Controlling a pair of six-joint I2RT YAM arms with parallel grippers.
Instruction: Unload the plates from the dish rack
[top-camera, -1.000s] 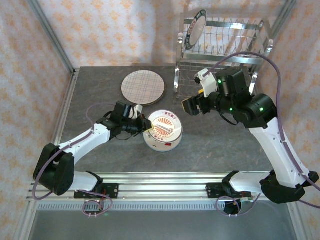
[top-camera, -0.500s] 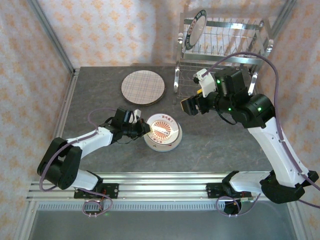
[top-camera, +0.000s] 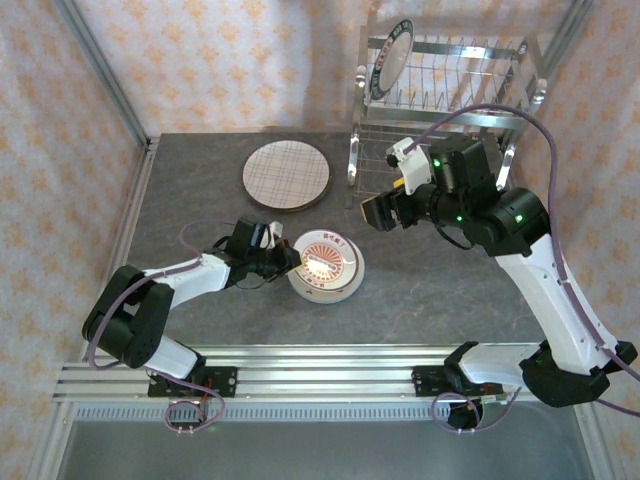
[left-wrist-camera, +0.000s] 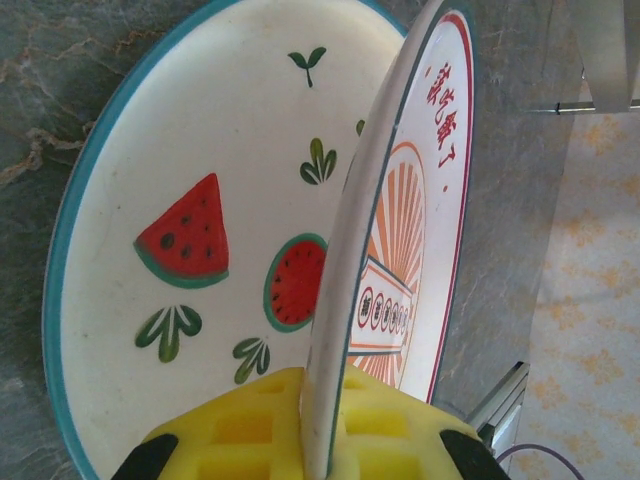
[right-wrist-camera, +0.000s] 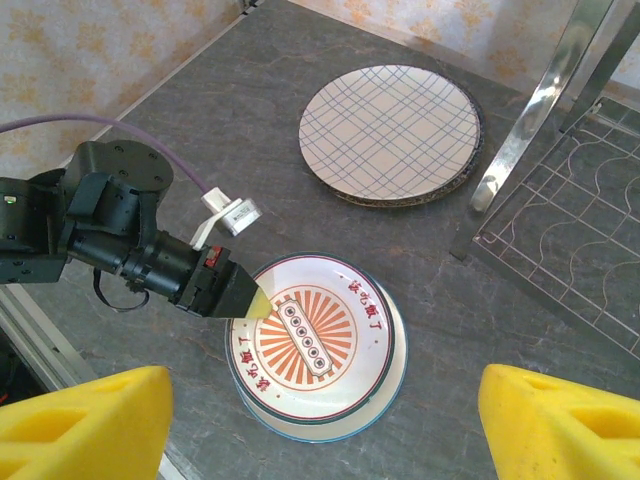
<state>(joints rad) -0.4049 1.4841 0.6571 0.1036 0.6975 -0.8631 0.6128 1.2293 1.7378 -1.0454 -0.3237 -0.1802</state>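
The sunburst plate still has a gap below it, so next my left gripper will lower it onto the watermelon-print plate below and let go of the sunburst plate's rim.
My left gripper (top-camera: 292, 257) is shut on the rim of a white plate with an orange sunburst print (top-camera: 326, 258), holding it just above a watermelon-print plate (left-wrist-camera: 180, 260) that lies on the table. In the right wrist view the sunburst plate (right-wrist-camera: 318, 335) nearly covers the one below. A plaid-lined plate (top-camera: 286, 173) lies flat at the back left. One dark-rimmed plate (top-camera: 391, 58) stands in the upper tier of the chrome dish rack (top-camera: 450, 95). My right gripper (top-camera: 380, 212) hangs open above the table in front of the rack, holding nothing.
The rack's lower wire shelf (right-wrist-camera: 585, 250) and a chrome leg (right-wrist-camera: 530, 110) sit close to my right gripper. A metal rail (top-camera: 320, 365) runs along the near table edge. Bare grey tabletop (top-camera: 180, 200) lies at the left.
My left gripper has lowered and tilted the sunburst plate flatter over the watermelon plate, and the left arm's elbow has swung back. The right arm has held still.
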